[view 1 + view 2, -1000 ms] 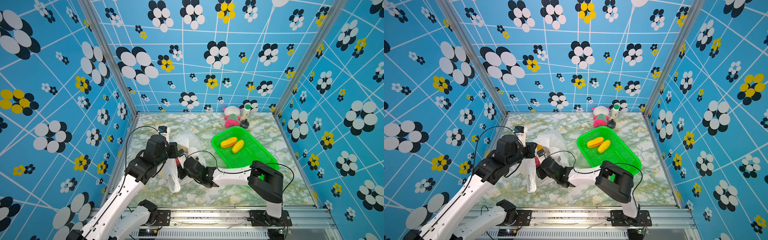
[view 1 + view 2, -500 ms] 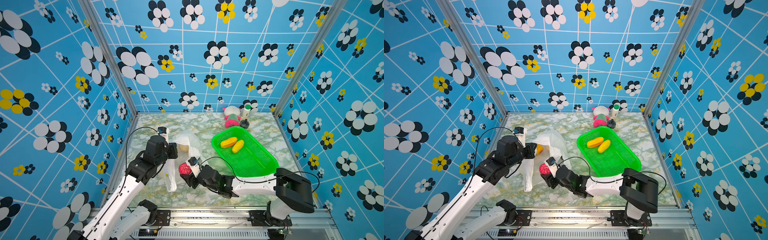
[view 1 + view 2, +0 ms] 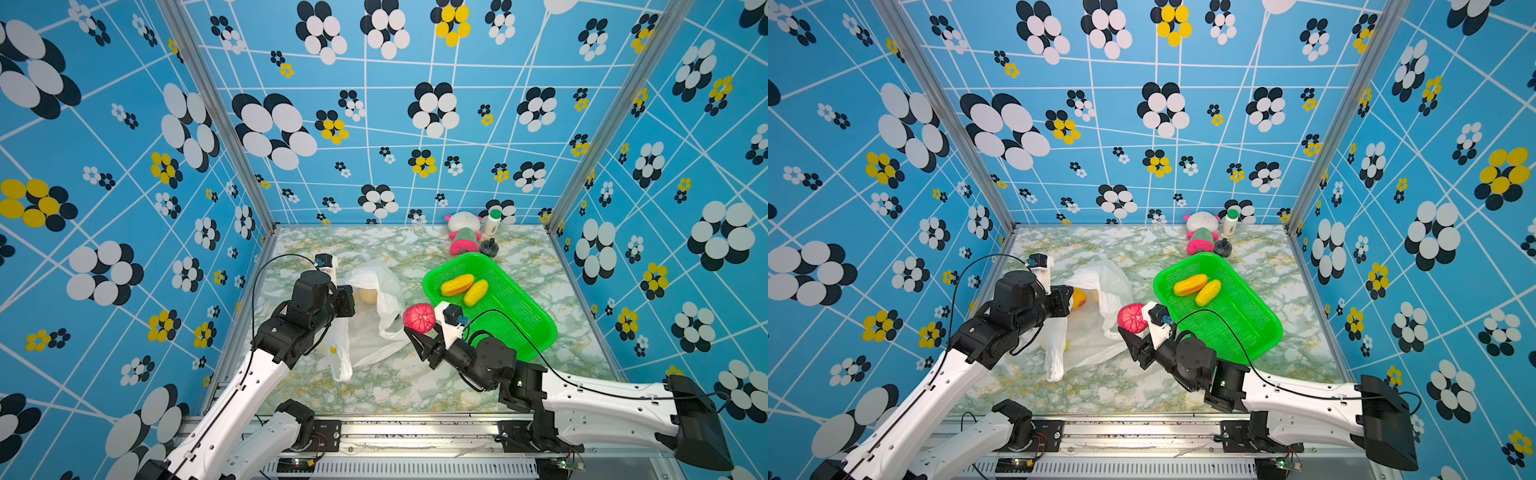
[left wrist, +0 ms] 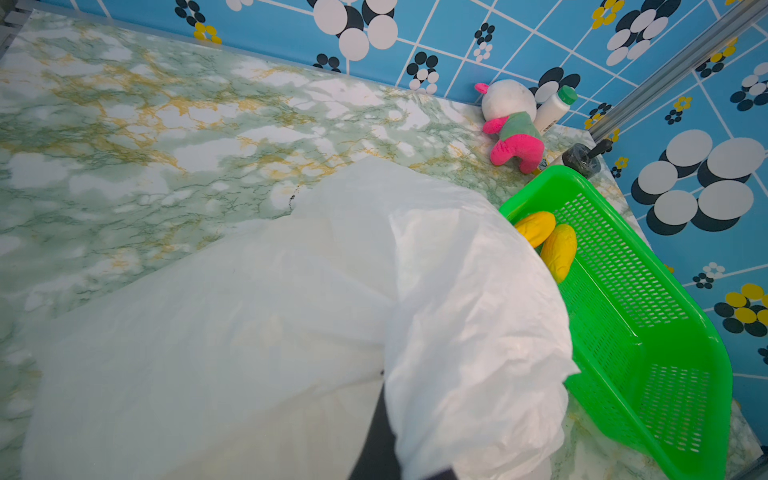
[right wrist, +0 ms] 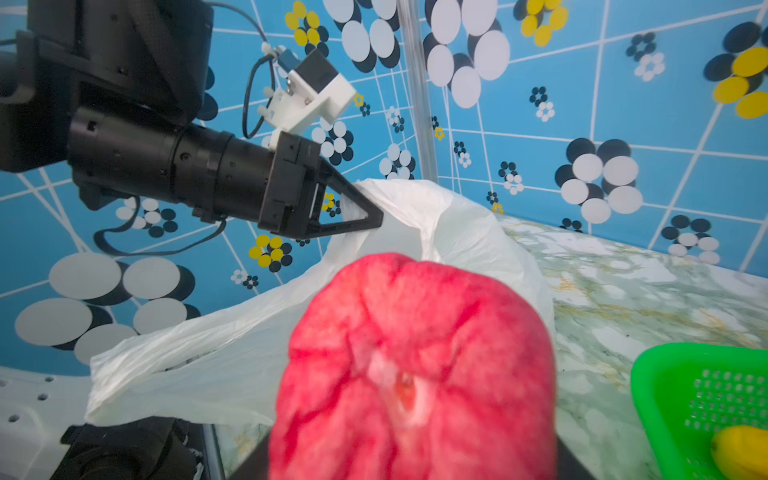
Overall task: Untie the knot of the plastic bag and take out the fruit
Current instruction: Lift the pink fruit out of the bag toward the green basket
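Note:
My right gripper will move over the green basket point(image 3: 519, 332), tip, go down and let go of the red fruit, because the bottom of the basket is empty next to the yellow fruits.
The white plastic bag point(image 3: 376, 328) lies crumpled on the marble floor, left of centre, with its mouth open. Its knot does not show. My left gripper point(image 3: 348, 300) is shut on the bag's upper edge and holds it up; the same pinch shows in the right wrist view point(image 5: 374, 218). A beige fruit point(image 3: 368, 296) and an orange one point(image 3: 1079, 298) sit inside the bag. My right gripper point(image 3: 420, 327) is shut on a wrinkled red fruit point(image 3: 419, 318), held above the floor between the bag and the green basket point(image 3: 519, 332). Two yellow fruits point(image 3: 457, 284) lie in the basket.
A pink-and-white plush toy point(image 3: 463, 235), a white bottle with a green cap point(image 3: 493, 222) and a small black knob point(image 3: 489, 248) stand at the back wall behind the basket. Patterned walls close in three sides; a metal rail point(image 3: 415, 432) runs along the front.
My right gripper has come back out of the bag with the red fruit and moved right, toward the basket. The left gripper has kept its hold on the bag.

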You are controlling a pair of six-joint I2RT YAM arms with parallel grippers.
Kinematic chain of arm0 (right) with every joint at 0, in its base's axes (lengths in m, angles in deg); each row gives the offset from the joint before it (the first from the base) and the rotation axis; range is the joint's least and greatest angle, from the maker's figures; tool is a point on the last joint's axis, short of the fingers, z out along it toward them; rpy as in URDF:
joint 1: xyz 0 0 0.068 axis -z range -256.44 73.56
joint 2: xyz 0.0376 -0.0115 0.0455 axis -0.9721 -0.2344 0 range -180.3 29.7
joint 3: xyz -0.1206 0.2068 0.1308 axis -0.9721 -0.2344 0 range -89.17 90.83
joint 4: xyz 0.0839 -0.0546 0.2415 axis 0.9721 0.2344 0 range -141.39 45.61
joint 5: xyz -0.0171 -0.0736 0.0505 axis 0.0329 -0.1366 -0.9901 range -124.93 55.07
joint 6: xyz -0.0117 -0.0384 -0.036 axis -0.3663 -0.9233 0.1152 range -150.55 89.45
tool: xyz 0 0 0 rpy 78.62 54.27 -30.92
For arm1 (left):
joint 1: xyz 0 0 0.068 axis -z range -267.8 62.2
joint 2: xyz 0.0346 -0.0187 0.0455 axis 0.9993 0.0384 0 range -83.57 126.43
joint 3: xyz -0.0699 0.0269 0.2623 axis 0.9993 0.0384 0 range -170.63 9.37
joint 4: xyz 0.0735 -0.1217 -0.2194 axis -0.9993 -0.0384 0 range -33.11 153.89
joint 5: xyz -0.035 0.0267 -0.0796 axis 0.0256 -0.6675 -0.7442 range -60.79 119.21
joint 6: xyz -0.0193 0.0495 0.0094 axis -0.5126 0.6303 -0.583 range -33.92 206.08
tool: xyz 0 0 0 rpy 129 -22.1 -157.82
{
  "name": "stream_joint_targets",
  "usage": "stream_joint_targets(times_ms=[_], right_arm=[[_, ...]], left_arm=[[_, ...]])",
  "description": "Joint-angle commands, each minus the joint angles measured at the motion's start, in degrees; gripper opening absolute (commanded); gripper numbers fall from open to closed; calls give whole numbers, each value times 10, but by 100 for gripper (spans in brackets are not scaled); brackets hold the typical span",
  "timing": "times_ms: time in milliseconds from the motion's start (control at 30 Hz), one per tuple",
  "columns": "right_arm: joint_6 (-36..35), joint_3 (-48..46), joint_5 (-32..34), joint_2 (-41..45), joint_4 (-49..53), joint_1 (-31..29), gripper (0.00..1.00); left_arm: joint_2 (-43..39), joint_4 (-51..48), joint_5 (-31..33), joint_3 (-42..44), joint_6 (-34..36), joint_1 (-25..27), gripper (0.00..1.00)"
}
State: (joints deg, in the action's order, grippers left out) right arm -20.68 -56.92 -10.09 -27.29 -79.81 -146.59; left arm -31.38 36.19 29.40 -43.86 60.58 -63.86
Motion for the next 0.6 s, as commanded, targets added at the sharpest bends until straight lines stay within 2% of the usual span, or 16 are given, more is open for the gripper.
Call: stream_joint_targets(times_ms=[0,167,267,367,567], right_arm=[[-20,-28,75,39,51,17,34],[9,-58,114,130,99,57,32],[41,-82,162,192,130,88,32],[87,-100,177,235,173,131,30],[180,-86,162,216,283,227,30]], left_arm=[[-2,13,-3,14,8,-7,0],[6,11,-10,7,6,-8,0],[14,8,-10,-4,5,-9,0],[10,16,-16,4,5,-8,0],[9,13,-17,-2,3,-9,0]])
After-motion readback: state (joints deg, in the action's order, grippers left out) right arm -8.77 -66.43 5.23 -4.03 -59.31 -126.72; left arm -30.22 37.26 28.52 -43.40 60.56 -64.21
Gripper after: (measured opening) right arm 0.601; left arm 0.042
